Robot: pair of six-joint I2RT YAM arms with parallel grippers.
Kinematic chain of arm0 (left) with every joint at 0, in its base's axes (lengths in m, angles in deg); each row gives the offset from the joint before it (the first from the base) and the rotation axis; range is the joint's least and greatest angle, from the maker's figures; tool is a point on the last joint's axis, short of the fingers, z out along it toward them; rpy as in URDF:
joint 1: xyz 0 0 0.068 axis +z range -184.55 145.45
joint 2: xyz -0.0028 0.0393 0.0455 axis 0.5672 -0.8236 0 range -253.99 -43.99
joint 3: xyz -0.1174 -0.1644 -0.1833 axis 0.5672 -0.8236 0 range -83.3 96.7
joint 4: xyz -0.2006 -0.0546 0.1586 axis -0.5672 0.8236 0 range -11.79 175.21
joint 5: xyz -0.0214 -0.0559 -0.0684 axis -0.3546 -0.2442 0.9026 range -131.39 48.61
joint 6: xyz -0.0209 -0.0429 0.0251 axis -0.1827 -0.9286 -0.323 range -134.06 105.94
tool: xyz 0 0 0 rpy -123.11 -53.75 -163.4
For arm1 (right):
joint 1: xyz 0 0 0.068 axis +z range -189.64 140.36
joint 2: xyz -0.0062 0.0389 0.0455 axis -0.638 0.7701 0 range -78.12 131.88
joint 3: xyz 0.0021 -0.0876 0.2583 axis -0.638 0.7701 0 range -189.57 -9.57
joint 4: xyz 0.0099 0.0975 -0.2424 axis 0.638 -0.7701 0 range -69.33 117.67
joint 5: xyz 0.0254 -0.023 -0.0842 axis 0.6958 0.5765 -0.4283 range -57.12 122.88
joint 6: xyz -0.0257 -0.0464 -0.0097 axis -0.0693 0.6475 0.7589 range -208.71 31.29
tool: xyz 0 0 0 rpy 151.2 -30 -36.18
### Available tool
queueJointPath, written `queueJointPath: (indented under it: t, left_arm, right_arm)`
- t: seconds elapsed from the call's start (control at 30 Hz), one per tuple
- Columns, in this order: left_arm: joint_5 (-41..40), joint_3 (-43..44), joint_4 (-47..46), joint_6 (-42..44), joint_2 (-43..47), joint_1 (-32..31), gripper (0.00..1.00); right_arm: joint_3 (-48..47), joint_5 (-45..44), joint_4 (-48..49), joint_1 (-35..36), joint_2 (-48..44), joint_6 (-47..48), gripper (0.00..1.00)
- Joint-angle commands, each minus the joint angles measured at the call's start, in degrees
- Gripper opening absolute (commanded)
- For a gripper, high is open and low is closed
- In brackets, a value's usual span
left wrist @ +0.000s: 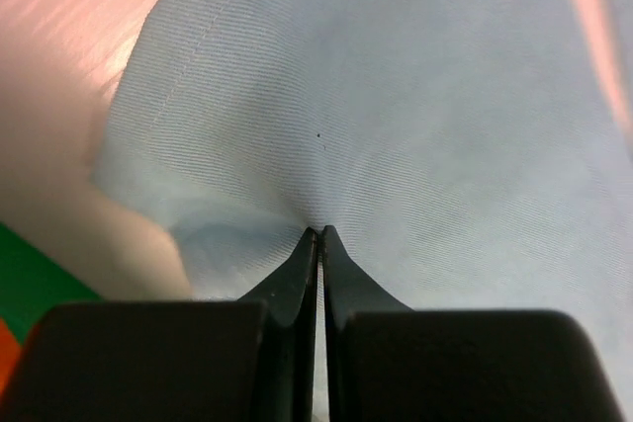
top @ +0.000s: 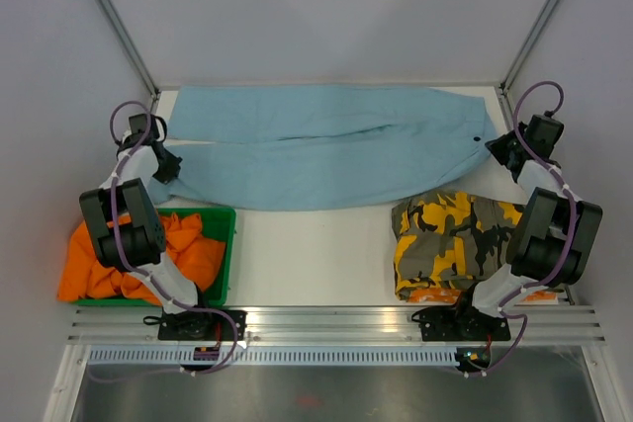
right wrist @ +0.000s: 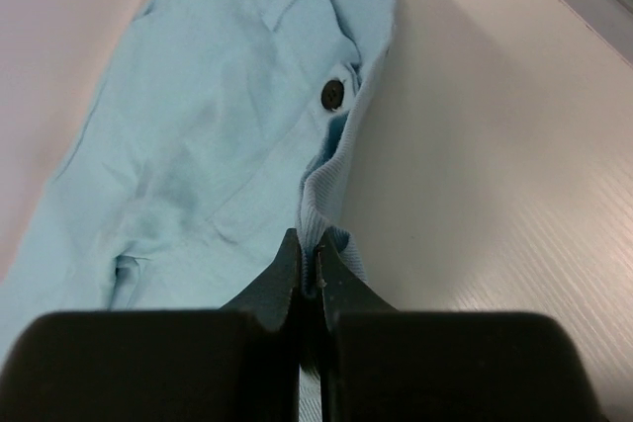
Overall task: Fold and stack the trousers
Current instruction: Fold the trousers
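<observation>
The trousers' legs still lie side by side, so the robot's right gripper will next carry the waistband outward over the trousers' far waist corner [top: 477, 100], which lies outward of the gripper, and release it.
Light blue trousers [top: 316, 150] lie spread across the back of the table, waist at the right, leg ends at the left. My left gripper [top: 166, 167] is shut on the leg-end cloth [left wrist: 376, 126], which puckers at its tips [left wrist: 319, 234]. My right gripper [top: 501, 150] is shut on the waistband edge [right wrist: 331, 180] just below a dark button [right wrist: 333, 95], its tips [right wrist: 309, 244] pinching the fold. Folded yellow camouflage trousers [top: 457, 242] lie at the front right.
A green bin [top: 225, 244] at the front left holds crumpled orange trousers [top: 138, 259]. An aluminium rail [top: 336, 321] runs along the near edge. White walls close in the back and sides.
</observation>
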State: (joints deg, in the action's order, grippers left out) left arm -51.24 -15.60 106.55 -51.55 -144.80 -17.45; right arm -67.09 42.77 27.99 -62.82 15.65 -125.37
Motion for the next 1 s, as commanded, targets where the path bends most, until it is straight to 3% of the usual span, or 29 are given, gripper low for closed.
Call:
queueJointPath:
  t: [0.0,0.43,0.7,0.97]
  left_arm:
    - [3.5,4.4,-5.8,4.4,5.5,-0.2,0.02]
    - [4.7,12.0,-6.1,6.5,7.9,-0.2,0.02]
    - [5.1,25.3,-10.0,4.3,-0.9,-0.2,0.02]
    - [6.8,40.4,-10.7,-0.1,-18.0,-1.1,0.02]
  right_arm:
    - [-4.4,2.6,2.1,-0.1,-1.5,0.9,0.0]
    - [-10.4,3.0,2.5,-0.2,0.2,0.4,0.0]
    - [-28.1,11.2,8.7,-0.1,14.1,-1.2,0.0]
    - [-45.7,17.0,11.8,0.4,32.6,-4.3,0.0]
